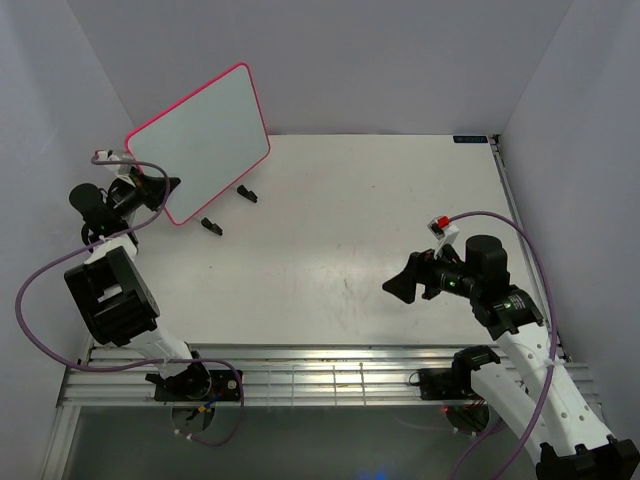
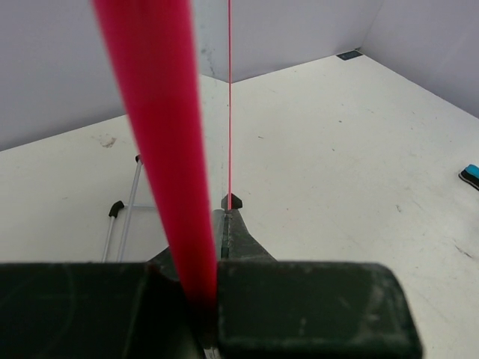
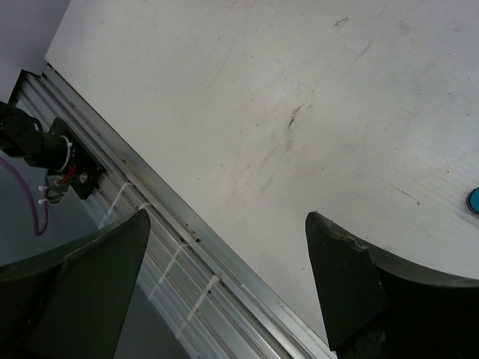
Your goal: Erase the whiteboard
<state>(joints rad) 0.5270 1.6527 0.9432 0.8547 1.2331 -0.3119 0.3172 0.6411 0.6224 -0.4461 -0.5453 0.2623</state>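
My left gripper will put the board down onto the black stand feet (image 1: 212, 227) (image 2: 233, 201) and let go of the board's rim.
The whiteboard (image 1: 205, 135) is glossy white with a pink-red rim and no writing showing. It stands tilted at the far left. My left gripper (image 1: 168, 186) is shut on its lower left edge. In the left wrist view the rim (image 2: 153, 134) runs edge-on between the jaws of that gripper (image 2: 224, 217). My right gripper (image 1: 400, 285) is open and empty, low over the table near the front right; it also shows in its wrist view (image 3: 226, 221). The blue eraser (image 2: 470, 176) lies on the table, and a sliver of it shows in the right wrist view (image 3: 474, 200). It is hidden in the top view.
The silver wire stand (image 1: 211, 226) sits below the board, with two feet (image 1: 247, 194); its wires show in the left wrist view (image 2: 123, 221). The metal rail (image 1: 320, 375) runs along the front edge. White walls close in the sides and back.
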